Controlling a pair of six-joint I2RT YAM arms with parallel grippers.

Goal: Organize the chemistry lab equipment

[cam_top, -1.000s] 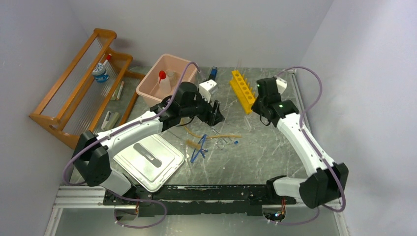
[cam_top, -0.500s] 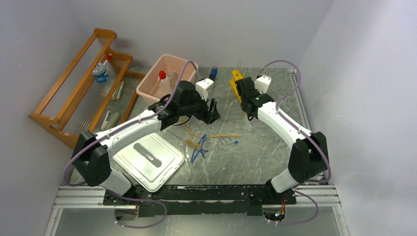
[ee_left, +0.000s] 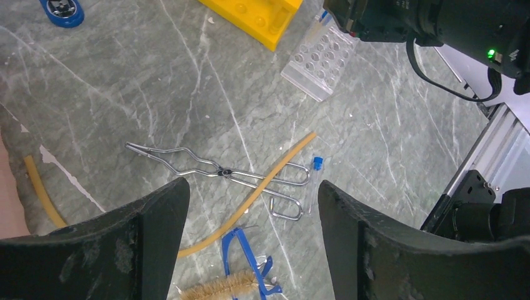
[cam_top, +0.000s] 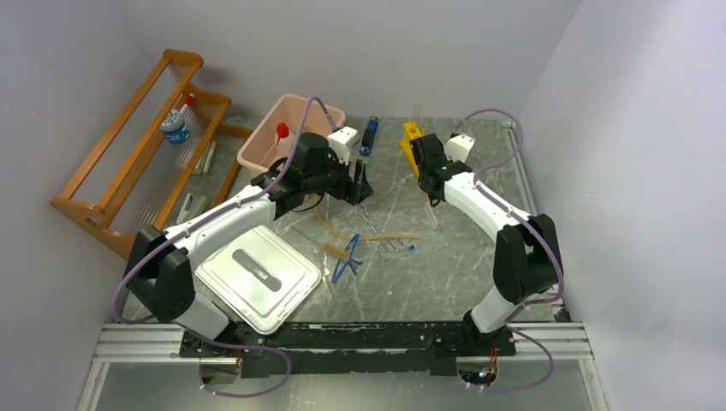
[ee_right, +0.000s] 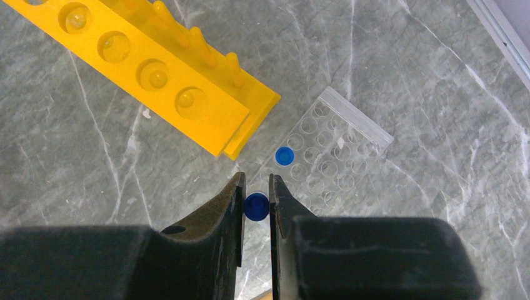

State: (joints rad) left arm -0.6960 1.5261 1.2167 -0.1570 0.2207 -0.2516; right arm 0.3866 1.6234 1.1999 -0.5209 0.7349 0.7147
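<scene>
The tube in my right gripper still hangs above the clear tray [ee_right: 340, 153]. It needs to go down toward the empty well beside the other blue cap and be released there.
My right gripper [ee_right: 257, 187] is shut on a blue-capped clear tube [ee_right: 256, 206], seen end-on. It holds the tube upright over the near corner of a clear well tray [ee_right: 340, 153], where another blue cap [ee_right: 284, 155] stands. My left gripper [ee_left: 253, 187] is open and empty above thin metal tongs [ee_left: 219, 170], the tan rubber hose [ee_left: 265, 178], a lying blue-capped tube [ee_left: 314, 178] and blue plastic tongs [ee_left: 240, 256]. The red-capped squeeze bottle [cam_top: 282, 135] stands in the pink tub [cam_top: 330, 111].
The yellow holed rack [ee_right: 156, 75] lies just left of the clear tray. A bristle brush [ee_left: 215, 289] lies by the blue tongs. The grey-white lid [cam_top: 257, 278] is at front left, the wooden rack [cam_top: 128, 154] at far left, and a blue item [cam_top: 370, 134] behind.
My right arm swung in to the left and now hangs by the yellow rack's near end. My left gripper drew back and to the left, toward the pink tub.
</scene>
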